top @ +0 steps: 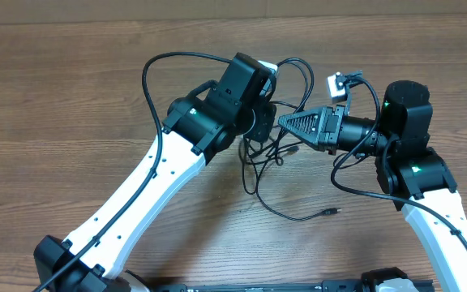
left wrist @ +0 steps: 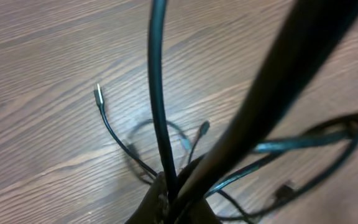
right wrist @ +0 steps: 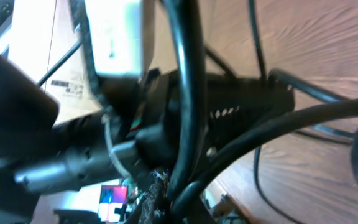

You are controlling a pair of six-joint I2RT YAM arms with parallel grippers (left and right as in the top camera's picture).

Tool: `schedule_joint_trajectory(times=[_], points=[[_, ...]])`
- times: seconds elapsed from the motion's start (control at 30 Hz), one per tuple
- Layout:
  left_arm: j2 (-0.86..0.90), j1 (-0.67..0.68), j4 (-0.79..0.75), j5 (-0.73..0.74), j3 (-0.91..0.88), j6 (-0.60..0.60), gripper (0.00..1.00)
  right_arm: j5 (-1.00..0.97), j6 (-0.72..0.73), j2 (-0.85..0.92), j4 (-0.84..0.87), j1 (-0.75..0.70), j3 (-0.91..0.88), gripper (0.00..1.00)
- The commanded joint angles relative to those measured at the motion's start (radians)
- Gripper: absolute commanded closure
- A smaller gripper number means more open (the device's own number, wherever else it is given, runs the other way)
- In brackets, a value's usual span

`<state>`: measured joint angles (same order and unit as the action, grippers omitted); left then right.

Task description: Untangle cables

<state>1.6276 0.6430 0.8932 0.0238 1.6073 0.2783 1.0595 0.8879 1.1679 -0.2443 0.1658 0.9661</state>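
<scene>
I will next pull with my left gripper toward bare wood, clear of the other gripper, and let go of the strands, as that wood is to its left in the overhead view.
The cables (top: 276, 154) are thin black cords tangled on the wooden table between my two arms, and one strand trails to a small plug (top: 328, 212). My left gripper (top: 263, 123) points down over the tangle. In the left wrist view, that gripper (left wrist: 168, 205) is shut on several strands that rise from its fingertips, and a silvery plug tip (left wrist: 97, 92) lies on the wood beyond. My right gripper (top: 283, 122) points left, almost touching the left one. In the right wrist view it (right wrist: 166, 200) is shut on thick-looking black strands, with the left gripper's body (right wrist: 229, 106) close behind.
A thick black wire (top: 147, 75) arches off my left arm. A cable loop (top: 300, 69) lies behind the grippers. Another small plug (left wrist: 284, 188) rests on the wood. Bare wooden table (top: 63, 97) spreads to the left and front.
</scene>
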Motion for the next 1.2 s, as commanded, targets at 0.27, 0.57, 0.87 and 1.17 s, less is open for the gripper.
schedule_joint_trajectory(times=[0.27,0.57,0.87,1.17], points=[[0.030,-0.217,0.046,-0.022,0.009,-0.003,0.96,0.056,-0.037,-0.014,0.011,0.002,0.004,0.96],[0.025,-0.298,0.050,0.349,0.010,-0.336,0.96,-0.440,-0.183,-0.013,-0.325,0.002,0.004,0.62],[0.008,-0.298,0.011,0.417,0.010,-0.394,0.96,-0.850,-0.199,-0.011,-0.616,0.002,0.004,0.00],[0.008,-0.298,0.053,0.337,0.010,-0.392,0.38,-0.849,-0.266,-0.011,-0.639,0.002,0.004,0.00]])
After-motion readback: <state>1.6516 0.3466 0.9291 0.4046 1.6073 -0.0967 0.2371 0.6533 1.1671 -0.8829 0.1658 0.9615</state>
